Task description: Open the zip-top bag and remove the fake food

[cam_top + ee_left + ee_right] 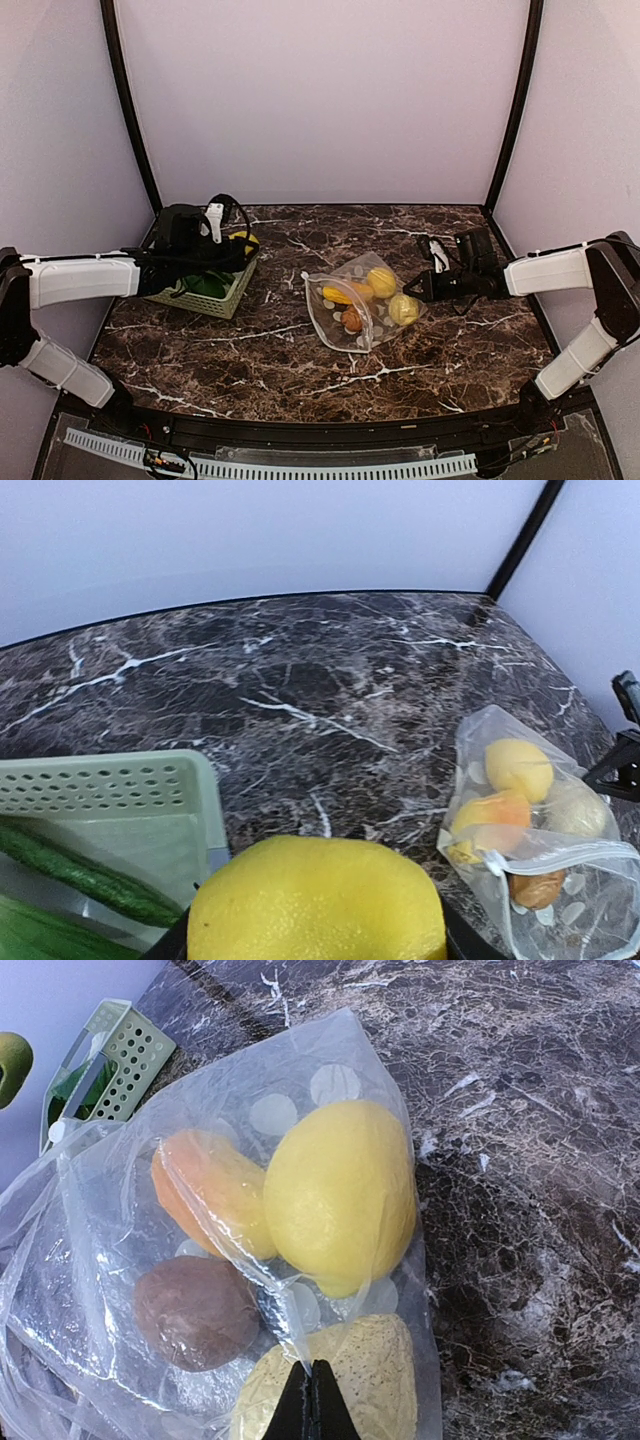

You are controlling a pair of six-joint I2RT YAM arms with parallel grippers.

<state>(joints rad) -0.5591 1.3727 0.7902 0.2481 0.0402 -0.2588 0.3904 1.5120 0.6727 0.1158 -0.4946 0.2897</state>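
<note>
The left gripper should move away from the bag (352,300) next and go down inside the end of the basket, since the lemon-like piece is still hanging by that end.
The zip-top bag (352,300), clear with pale dots, lies mid-table holding fake food: a yellow lemon (340,1190), an orange piece (205,1190), a brown piece (195,1310) and a pale speckled piece (350,1380). My right gripper (412,290) is at the bag's right side, shut on a fold of its film (310,1375). My left gripper (238,246) is shut on a yellow lemon-like piece (315,900) and holds it over the right end of the pale green basket (215,300). The lemon hides its fingers in the left wrist view.
The basket (110,780) stands at the left of the table and holds green pieces (80,872). The bag also shows in the left wrist view (540,850). Dark marble lies between basket and bag. Walls close in behind and at both sides.
</note>
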